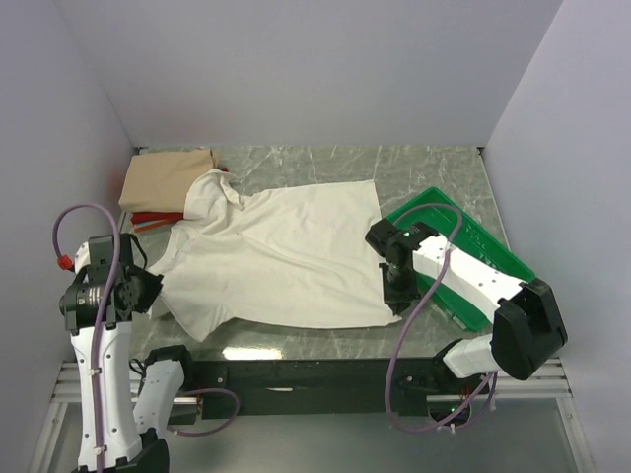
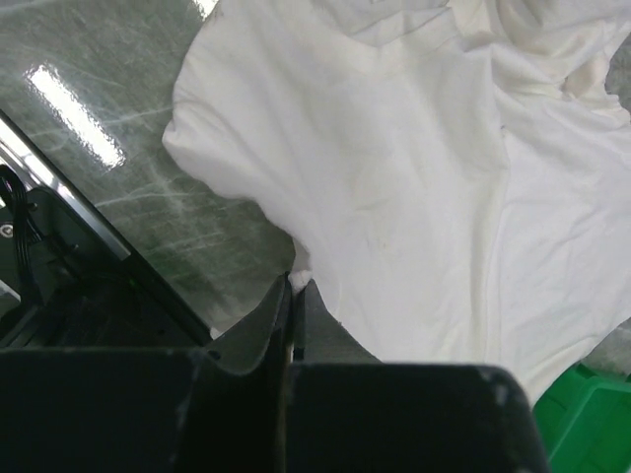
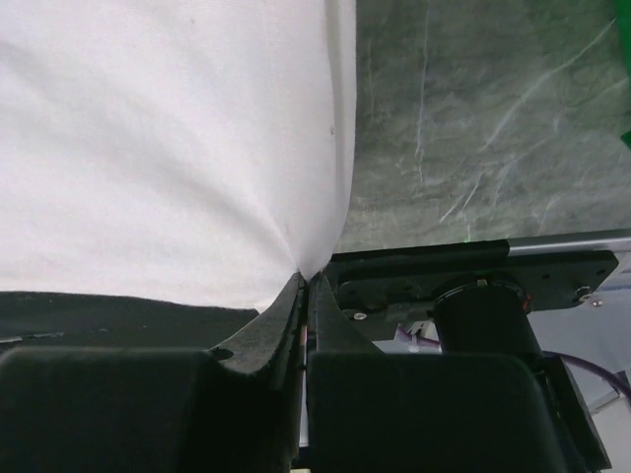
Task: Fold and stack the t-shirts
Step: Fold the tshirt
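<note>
The cream t-shirt's near side lies unfolded, so the left gripper next carries its pinched edge outward, releasing it over this t-shirt beside the tan one.
The cream t-shirt point(image 1: 286, 256) lies spread over the middle of the marble table, wrinkled near its collar. My left gripper point(image 1: 158, 288) is shut on the shirt's left edge near a sleeve; the left wrist view shows the cream t-shirt point(image 2: 414, 177) pinched between the closed fingertips of the left gripper point(image 2: 299, 283). My right gripper point(image 1: 396, 294) is shut on the shirt's near right corner; the right wrist view shows the cream t-shirt point(image 3: 168, 148) drawn to a point in the right gripper point(image 3: 311, 276). The tan t-shirt point(image 1: 168, 177) lies folded at the back left on the red t-shirt point(image 1: 150, 219).
A green plastic tray point(image 1: 493, 258) stands at the right, under my right arm; its corner shows in the left wrist view point(image 2: 587, 414). Grey walls close in the table on the left, back and right. The black base rail point(image 1: 315, 372) runs along the near edge.
</note>
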